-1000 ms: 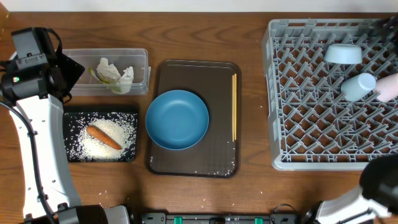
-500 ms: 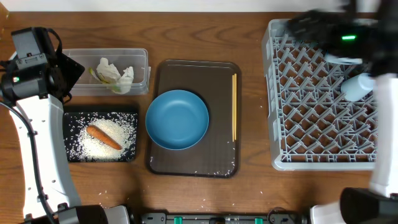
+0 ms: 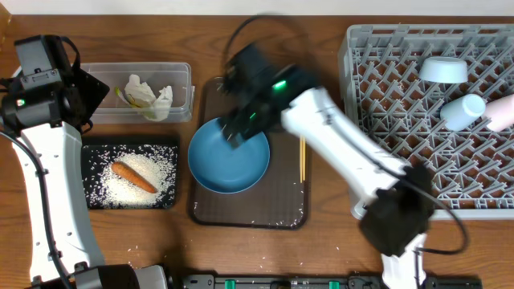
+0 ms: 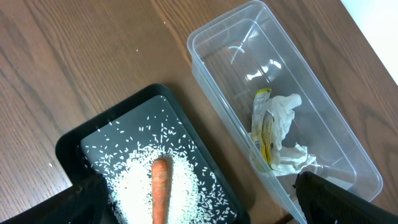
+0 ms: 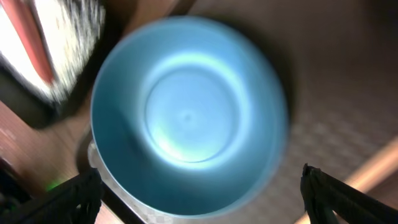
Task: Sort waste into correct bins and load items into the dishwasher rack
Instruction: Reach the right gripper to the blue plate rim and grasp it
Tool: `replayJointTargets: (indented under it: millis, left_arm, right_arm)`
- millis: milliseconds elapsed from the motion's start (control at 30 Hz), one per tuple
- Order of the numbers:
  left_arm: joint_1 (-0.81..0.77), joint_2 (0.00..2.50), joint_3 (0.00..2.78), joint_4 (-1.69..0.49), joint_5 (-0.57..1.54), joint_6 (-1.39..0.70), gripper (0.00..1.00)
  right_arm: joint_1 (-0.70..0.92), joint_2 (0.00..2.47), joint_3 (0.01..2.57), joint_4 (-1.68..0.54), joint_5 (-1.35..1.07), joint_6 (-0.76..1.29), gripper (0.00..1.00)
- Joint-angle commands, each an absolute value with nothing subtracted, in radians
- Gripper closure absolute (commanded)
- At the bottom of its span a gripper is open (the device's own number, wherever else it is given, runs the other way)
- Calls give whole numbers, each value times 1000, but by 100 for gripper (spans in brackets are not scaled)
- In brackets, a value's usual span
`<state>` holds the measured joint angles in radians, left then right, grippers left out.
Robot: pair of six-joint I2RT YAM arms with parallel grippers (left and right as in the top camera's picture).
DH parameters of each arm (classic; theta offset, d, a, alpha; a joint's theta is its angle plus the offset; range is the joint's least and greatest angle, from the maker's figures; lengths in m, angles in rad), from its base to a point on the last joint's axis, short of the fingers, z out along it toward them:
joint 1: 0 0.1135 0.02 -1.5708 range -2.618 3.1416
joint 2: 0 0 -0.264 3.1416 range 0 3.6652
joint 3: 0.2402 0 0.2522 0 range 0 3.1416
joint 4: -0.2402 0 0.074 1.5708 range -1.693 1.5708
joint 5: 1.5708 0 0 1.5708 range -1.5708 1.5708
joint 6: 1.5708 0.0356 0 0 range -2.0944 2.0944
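The plate's near rim by the black tray is below and back, so the right gripper should next pull back and go down to straddle that raised edge.
A large blue plate (image 3: 231,170) (image 5: 186,118) lies on the brown serving tray (image 3: 285,205). My right gripper (image 3: 241,120) (image 5: 202,208) hovers open over the plate's far side, blurred, holding nothing. Wooden chopsticks (image 3: 303,167) lie right of the plate, partly hidden by the arm. The black tray (image 3: 88,152) (image 4: 68,146) holds rice (image 3: 157,164) (image 4: 134,186) and a carrot (image 3: 133,177) (image 4: 160,190). The clear tub (image 3: 104,72) (image 4: 211,68) holds tissue (image 3: 148,95) (image 4: 286,112) and a wrapper (image 4: 266,130). My left gripper (image 3: 84,92) (image 4: 205,208) stands open above both bins.
The grey dishwasher rack (image 3: 474,172) fills the right side, holding a light-blue bowl (image 3: 443,70), a light-blue cup (image 3: 463,111) and a pale cup (image 3: 502,112). Stray rice grains (image 3: 265,221) lie on the brown tray's near edge. My right arm crosses the rack's near left corner.
My right arm has swept left from the rack to above the blue plate. The left arm has not moved.
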<state>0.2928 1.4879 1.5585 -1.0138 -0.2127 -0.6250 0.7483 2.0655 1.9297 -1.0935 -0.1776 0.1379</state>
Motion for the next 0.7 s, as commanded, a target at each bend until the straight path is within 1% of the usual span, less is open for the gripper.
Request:
replayJointTargets:
  millis: [0,267,533,567,667]
  left_arm:
    - [297,1493,1565,-1016,-218,-626,2]
    - [297,1493,1565,-1016,-218,-626,2]
    - [297,1493,1565,-1016,-218,-626,2]
    - [297,1493,1565,-1016,-218,-626,2]
    - [297,1493,1565,-1016,-218,-626,2]
  right_arm:
    - [846,2112,1930,-1100,-131,37,1]
    - [1005,2195,1929,-1084,-51,36,1]
    - [1063,2294,1929,-1045,-36,40,5]
    - [1066,2305,1929,-1043,-28,40,8]
    - [1068,2328,1930,-1036,9,64,20]
